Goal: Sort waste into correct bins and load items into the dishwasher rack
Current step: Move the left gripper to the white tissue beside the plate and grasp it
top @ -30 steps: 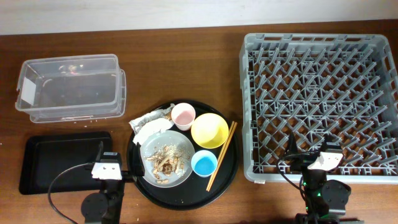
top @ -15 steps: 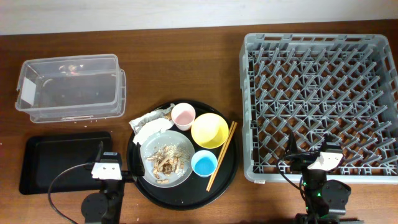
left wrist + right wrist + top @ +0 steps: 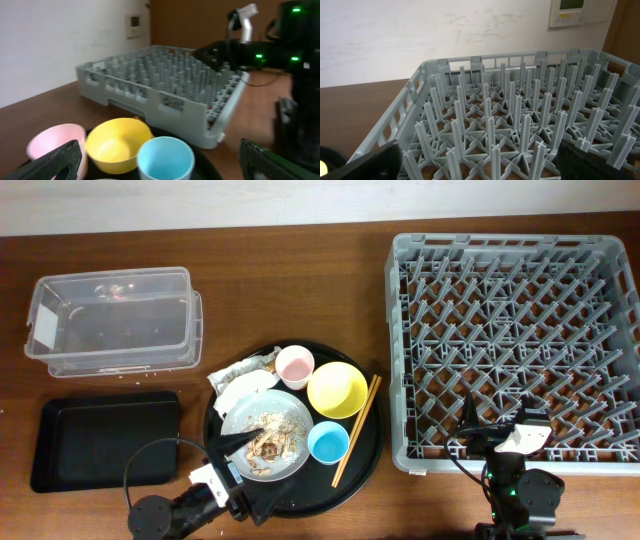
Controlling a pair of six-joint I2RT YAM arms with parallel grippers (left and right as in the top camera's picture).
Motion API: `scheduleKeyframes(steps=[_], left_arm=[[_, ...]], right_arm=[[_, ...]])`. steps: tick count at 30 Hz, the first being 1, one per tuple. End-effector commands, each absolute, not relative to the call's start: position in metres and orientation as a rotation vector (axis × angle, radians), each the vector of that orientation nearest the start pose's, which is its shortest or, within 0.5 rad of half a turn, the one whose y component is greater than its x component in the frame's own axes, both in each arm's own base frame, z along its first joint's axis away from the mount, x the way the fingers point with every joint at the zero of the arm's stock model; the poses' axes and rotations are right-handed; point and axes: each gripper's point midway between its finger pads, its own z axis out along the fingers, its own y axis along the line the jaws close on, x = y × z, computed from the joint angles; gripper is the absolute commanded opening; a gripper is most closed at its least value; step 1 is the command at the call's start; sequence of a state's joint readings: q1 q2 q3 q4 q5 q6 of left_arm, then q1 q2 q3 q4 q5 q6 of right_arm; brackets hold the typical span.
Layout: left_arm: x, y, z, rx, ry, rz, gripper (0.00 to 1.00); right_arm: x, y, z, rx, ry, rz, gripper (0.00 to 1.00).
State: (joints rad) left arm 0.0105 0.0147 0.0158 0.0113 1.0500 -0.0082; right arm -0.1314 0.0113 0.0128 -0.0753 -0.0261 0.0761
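My left gripper rises and tilts down next, then lowers outward onto the napkins' near corner that juts past the plate's rim.
A round black tray [image 3: 372, 452] holds a pink cup [image 3: 295, 365], a yellow bowl [image 3: 336, 389], a light-blue cup [image 3: 328, 442], a grey plate [image 3: 290, 412] with brown food scraps [image 3: 265, 444], white napkins [image 3: 240, 376] and chopsticks [image 3: 357, 430]. My left gripper [image 3: 262, 468] is open over the plate's near edge. In the left wrist view it [image 3: 160, 146] faces the blue cup [image 3: 165, 159], yellow bowl [image 3: 117, 145] and pink cup [image 3: 54, 142]. My right gripper [image 3: 500, 428] is open at the near edge of the grey rack [image 3: 500, 243], whose pegs [image 3: 520, 125] fill its view.
A clear tub [image 3: 110, 277] stands at the back left. A shallow black rectangular tray [image 3: 100, 438] lies at the front left. The rack [image 3: 160, 75] and the right arm [image 3: 250, 50] show beyond the cups in the left wrist view.
My left arm has swung from beside the rectangular black tray to the right, and its open gripper now reaches over the plate. The right arm has not moved.
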Motion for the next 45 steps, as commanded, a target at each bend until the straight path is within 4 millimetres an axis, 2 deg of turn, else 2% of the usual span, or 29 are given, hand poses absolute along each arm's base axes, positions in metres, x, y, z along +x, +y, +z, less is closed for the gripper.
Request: scheduleKeyframes(steps=[1,3,5,8,10,12,14,19,24,26,28,30,32,34,36,38,39,42,43,45], left_arm=[[0.148,-0.155,0.183,0.881,1.357,-0.867,0.99],[0.149,-0.154,0.198,0.903,1.276,-0.804,0.99],[0.153,-0.148,0.227,0.886,1.164,-0.677,0.99],[0.168,-0.133,0.252,0.766,1.162,-0.562,0.99],[0.175,-0.125,0.256,0.712,1.227,-0.517,0.99],[0.185,-0.114,0.249,0.660,1.365,-0.447,0.99],[0.179,-0.113,0.248,0.668,1.435,-0.446,0.99],[0.165,-0.124,0.277,0.759,1.281,-0.461,0.99],[0.171,-0.119,0.293,0.722,1.295,-0.434,0.99],[0.181,-0.119,0.299,0.706,1.374,-0.469,0.99],[0.204,-0.121,0.305,0.677,1.581,-0.577,0.99],[0.213,-0.127,0.309,0.684,1.689,-0.687,0.99],[0.218,-0.146,0.326,0.761,1.715,-0.914,0.99],[0.223,-0.157,0.332,0.825,1.682,-1.073,0.99],[0.229,-0.161,0.328,0.850,1.667,-1.169,0.99],[0.256,-0.152,0.306,0.690,1.831,-1.109,0.99],[0.280,-0.129,0.283,0.520,2.002,-0.894,0.99],[0.299,-0.071,0.261,0.186,2.260,-0.446,0.99],[0.296,-0.059,0.258,0.125,2.324,-0.353,0.99],[0.293,-0.063,0.253,0.138,2.380,-0.357,0.99]], right_arm=[[0.244,-0.030,0.155,0.166,1.644,-0.024,0.99],[0.244,-0.030,0.155,0.166,1.644,-0.024,0.98],[0.244,-0.030,0.155,0.166,1.644,-0.024,0.99],[0.244,-0.030,0.155,0.166,1.644,-0.024,0.99],[0.244,-0.030,0.155,0.166,1.644,-0.024,0.99],[0.244,-0.030,0.155,0.166,1.644,-0.024,0.99],[0.244,-0.030,0.155,0.166,1.644,-0.024,0.99],[0.244,-0.030,0.155,0.166,1.644,-0.024,0.99],[0.244,-0.030,0.155,0.166,1.644,-0.024,0.99],[0.244,-0.030,0.155,0.166,1.644,-0.024,0.99],[0.244,-0.030,0.155,0.166,1.644,-0.024,0.99],[0.244,-0.030,0.155,0.166,1.644,-0.024,0.99],[0.244,-0.030,0.155,0.166,1.644,-0.024,0.99],[0.244,-0.030,0.155,0.166,1.644,-0.024,0.99],[0.244,-0.030,0.155,0.166,1.644,-0.024,0.99],[0.244,-0.030,0.155,0.166,1.644,-0.024,0.99],[0.244,-0.030,0.155,0.166,1.644,-0.024,0.99],[0.244,-0.030,0.155,0.166,1.644,-0.024,0.99],[0.244,-0.030,0.155,0.166,1.644,-0.024,0.99],[0.244,-0.030,0.155,0.166,1.644,-0.024,0.99]])
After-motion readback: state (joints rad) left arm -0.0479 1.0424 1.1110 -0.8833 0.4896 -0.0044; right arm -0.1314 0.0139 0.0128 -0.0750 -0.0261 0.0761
